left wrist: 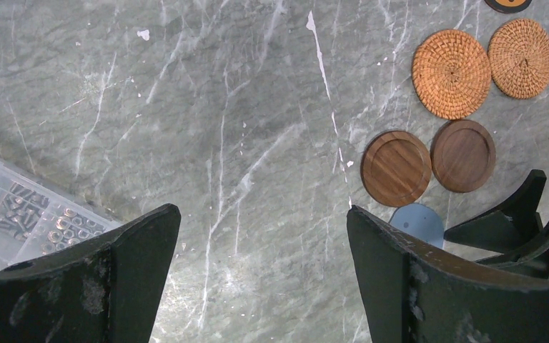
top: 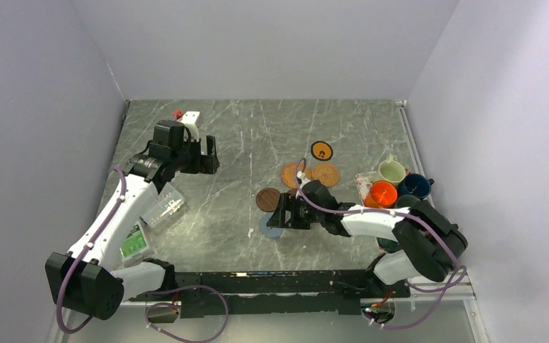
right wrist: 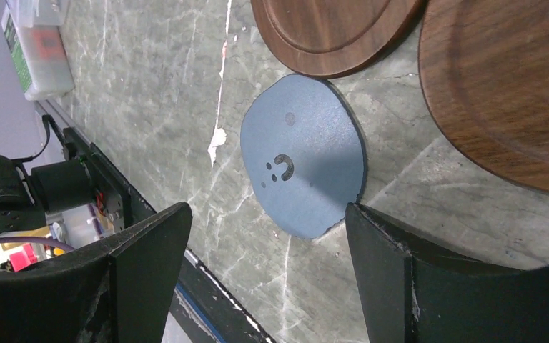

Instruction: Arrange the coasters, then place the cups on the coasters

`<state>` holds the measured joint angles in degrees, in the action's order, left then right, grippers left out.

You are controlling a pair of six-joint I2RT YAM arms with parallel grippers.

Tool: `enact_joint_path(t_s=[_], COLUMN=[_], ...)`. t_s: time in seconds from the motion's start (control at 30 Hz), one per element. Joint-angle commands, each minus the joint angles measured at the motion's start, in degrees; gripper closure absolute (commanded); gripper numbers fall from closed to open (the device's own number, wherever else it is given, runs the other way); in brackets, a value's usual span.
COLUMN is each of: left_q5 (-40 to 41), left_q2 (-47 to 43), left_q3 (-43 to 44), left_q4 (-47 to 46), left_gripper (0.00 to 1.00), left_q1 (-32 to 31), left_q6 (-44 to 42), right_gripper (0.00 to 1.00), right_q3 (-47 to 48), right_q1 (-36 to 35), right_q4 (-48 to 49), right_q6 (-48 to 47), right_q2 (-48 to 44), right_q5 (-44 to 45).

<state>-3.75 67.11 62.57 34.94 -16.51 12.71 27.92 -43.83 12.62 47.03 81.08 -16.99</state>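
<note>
The coasters are laid out and the cream cup is outward of my right gripper, rightward in the top view, so I should rise, cross and lower astride the cup's coaster-side rim (top: pixel 380 171).
Six coasters lie mid-table: one orange with a black rim (top: pixel 322 151), two tan woven (top: pixel 292 175) (top: pixel 324 174), a dark brown one (top: pixel 267 199) with its twin (left wrist: pixel 462 156) beside it, and a blue-grey one (top: pixel 271 227). My right gripper (right wrist: pixel 268 211) hangs open low over the blue-grey coaster (right wrist: pixel 302 164), one fingertip at its near edge and nothing between the jaws. The cups cluster at the right: cream (top: pixel 392 171), orange (top: pixel 382 194) and dark blue (top: pixel 413 186). My left gripper (left wrist: pixel 261 214) is open and empty above bare table at the back left.
A clear plastic box of screws (top: pixel 163 207) lies under the left arm, with a green-labelled box (top: pixel 134 243) nearer the front. A small white and red object (top: pixel 188 116) sits at the back left. The black front rail (right wrist: pixel 207 286) runs close to the blue-grey coaster.
</note>
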Motion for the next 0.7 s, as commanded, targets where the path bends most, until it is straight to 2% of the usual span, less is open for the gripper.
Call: enact_joint_path(t_s=[0.0,0.17,0.3,0.4,0.53,0.67], left_q5=[0.3,0.2,0.8,1.3,1.6,1.9], left_q2=[-1.5,-1.5,-2.1,-2.6,-2.7,-2.5], left_q3=[-0.2,-0.2,-0.3,-0.6,-0.8,-1.0], left_q4=[-1.5,-1.5,-1.7,-2.0,-2.1,-2.2], left_gripper=[0.07,0.07,0.07,0.07,0.07,0.07], left_q1=[0.3,0.3,0.3,0.3,0.3,0.3], left_q6=[-1.1,-1.1,-0.9,-0.8,-0.8,-0.7], right_gripper=[0.16,0.15,0.10,0.08,0.06,0.05], right_q3=[0.9,1.3,4.8,9.4,18.5,27.7], right_q1=[-1.1,-1.1,-1.1,-1.1,-0.3,5.5], right_q4=[-2.6,-5.5,-12.9,-22.5,-39.4,-50.3], right_q6=[0.0,-0.4,-2.7,-5.5,-10.1,-15.4], right_q2=[1.6,-0.8,-5.0,-10.0,-14.2,-15.8], right_q5=[1.5,3.4,6.1,10.3,21.1,27.2])
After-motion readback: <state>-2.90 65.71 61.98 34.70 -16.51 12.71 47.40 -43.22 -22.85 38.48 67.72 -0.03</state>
